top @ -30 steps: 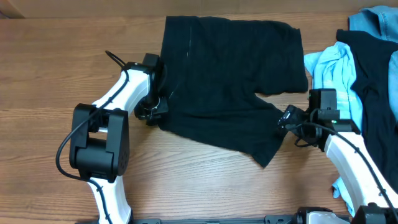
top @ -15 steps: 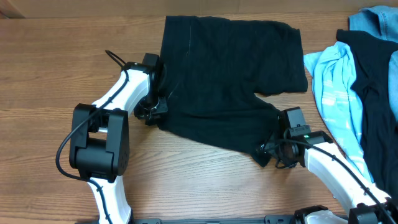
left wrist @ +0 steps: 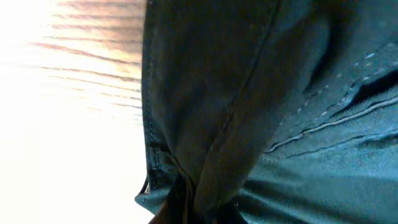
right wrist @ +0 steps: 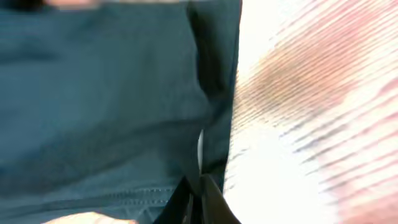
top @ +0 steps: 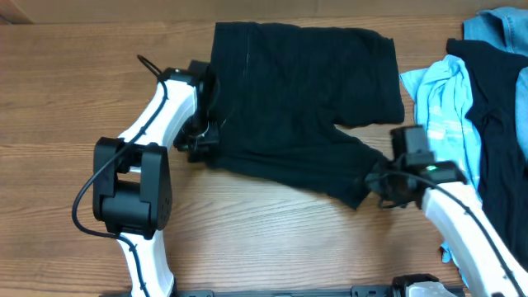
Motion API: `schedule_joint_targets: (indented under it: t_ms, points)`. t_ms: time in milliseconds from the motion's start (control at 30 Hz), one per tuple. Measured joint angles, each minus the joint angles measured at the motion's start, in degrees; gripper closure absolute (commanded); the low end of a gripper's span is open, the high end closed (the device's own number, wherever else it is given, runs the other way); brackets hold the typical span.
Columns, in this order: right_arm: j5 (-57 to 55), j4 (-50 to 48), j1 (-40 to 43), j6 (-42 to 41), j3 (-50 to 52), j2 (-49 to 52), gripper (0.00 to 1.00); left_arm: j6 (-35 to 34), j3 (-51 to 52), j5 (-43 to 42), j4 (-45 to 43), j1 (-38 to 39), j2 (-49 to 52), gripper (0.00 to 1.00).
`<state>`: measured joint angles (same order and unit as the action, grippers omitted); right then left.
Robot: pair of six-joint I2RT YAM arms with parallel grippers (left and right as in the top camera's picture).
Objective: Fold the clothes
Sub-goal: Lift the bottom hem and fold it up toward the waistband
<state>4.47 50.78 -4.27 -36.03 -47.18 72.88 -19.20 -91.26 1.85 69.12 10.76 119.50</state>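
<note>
Next, my right gripper lifts, carries the pinched corner outward, lowers it and lets the fold go there, since the corner is still short of the garment's far edge (top: 351,39).
The black garment (top: 297,99) of the clothes lies spread on the wooden table (top: 66,91), one flap reaching toward the front right. My left gripper (top: 202,142) is shut on its left edge; in the left wrist view dark fabric (left wrist: 261,93) fills the centre and right of the frame, with bare table at left, and bunches between the jaws of the left gripper (left wrist: 193,208). My right gripper (top: 375,177) is shut on the garment's front right corner. The right wrist view shows that hem (right wrist: 214,93) pinched in the right gripper (right wrist: 200,199), with bare table beside it.
More clothes are piled at the right edge: a light blue piece (top: 441,99), a black one (top: 499,124) over it, and a denim-blue one (top: 495,25) at the back corner. The right arm's white link (top: 470,231) runs along the front right.
The right gripper has shut on the garment's front right corner and drawn it slightly back and right. The left gripper, still shut, has shifted the left edge a little toward the back.
</note>
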Motion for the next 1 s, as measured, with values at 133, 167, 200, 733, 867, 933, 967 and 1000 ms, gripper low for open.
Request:
schedule_joint_targets:
  t_ms: [133, 167, 200, 733, 867, 933, 967, 1000]
  points:
    - [5.6, 12.3, 5.2, 7.8, -11.9, -2.7, 0.96, 1.4, -5.0, -2.0, 3.3, 0.0, -1.0, 0.96]
    - [6.7, 14.9, 6.2, 9.7, -14.3, -2.7, 0.96, 1.6, -5.0, -2.5, 3.7, 0.0, -2.0, 0.96]
    - [7.1, 16.2, 6.8, 11.1, -16.1, -2.8, 0.96, 1.8, -5.1, -2.7, 3.8, -0.1, -4.8, 0.96]
    - [10.6, 29.5, 7.2, 17.4, -23.1, -16.5, 0.96, 5.7, -5.1, -2.3, 16.5, -1.2, -26.7, 0.96]
    - [10.6, 11.5, 7.3, 21.4, -23.3, -13.2, 0.96, 5.9, -5.1, -1.1, 10.5, -1.2, -26.7, 0.96]
    - [10.6, 5.2, 7.3, 22.0, -23.4, -8.8, 0.96, 5.9, -5.1, -0.4, 7.0, -1.2, -26.7, 0.96]
    - [10.5, 1.1, 7.3, 22.4, -23.4, -4.4, 0.96, 5.9, -4.7, 0.2, 3.8, -1.2, -26.7, 0.96]
    - [11.0, -2.2, 7.3, 23.1, -23.4, -0.9, 0.96, 5.9, -4.0, 0.6, 1.8, -1.4, -26.7, 0.96]
